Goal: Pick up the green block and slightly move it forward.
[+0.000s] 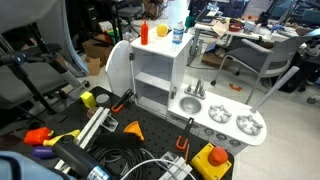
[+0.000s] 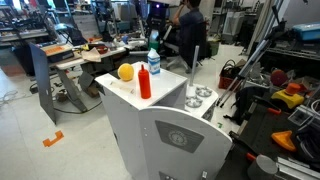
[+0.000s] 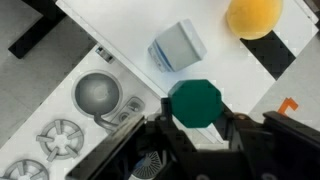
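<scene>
I need to lower the green block onto the toy kitchen's white top (image 1: 188, 39) next and release it there, as it still hangs above that top beside the blue-and-white milk carton.
In the wrist view the green block (image 3: 197, 102) sits between my gripper's (image 3: 198, 124) two dark fingers, which press on both of its sides above the white top (image 3: 130, 28) of the toy kitchen. The blue-and-white milk carton (image 3: 178, 46) stands just beyond it, and a yellow-orange ball (image 3: 254, 16) lies further off. In an exterior view the green block (image 2: 155, 47) shows as a small green patch behind the milk carton. I can make out the gripper in an exterior view.
The toy kitchen's sink (image 3: 97, 92) and burners (image 3: 62, 140) lie on a lower shelf beside the top. In an exterior view the red squeeze bottle, ball (image 1: 162, 31) and milk carton stand on the top. Cables and tools lie on the black pegboard table.
</scene>
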Available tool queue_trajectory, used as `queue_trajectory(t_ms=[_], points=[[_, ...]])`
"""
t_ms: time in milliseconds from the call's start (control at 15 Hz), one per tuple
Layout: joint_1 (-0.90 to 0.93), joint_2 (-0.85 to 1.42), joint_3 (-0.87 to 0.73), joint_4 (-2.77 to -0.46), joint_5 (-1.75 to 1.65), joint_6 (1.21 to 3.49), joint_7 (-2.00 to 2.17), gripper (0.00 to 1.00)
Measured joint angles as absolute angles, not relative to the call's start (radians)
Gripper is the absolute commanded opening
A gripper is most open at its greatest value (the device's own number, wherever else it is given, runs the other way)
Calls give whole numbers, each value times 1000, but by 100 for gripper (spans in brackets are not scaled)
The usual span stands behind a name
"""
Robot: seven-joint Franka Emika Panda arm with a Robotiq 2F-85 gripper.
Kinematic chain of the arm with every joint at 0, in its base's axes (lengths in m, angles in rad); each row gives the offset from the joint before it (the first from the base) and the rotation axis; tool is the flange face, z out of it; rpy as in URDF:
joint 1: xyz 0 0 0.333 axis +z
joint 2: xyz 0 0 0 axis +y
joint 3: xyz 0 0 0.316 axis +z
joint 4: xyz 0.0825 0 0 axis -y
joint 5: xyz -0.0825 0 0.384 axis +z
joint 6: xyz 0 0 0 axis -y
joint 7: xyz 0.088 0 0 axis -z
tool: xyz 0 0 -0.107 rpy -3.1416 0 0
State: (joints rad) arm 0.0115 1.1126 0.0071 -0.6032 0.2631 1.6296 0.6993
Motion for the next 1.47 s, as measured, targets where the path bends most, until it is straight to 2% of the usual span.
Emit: queue_trajectory(t_ms=[1467], points=[[47,1230,3,-518,219,1670,779,18]])
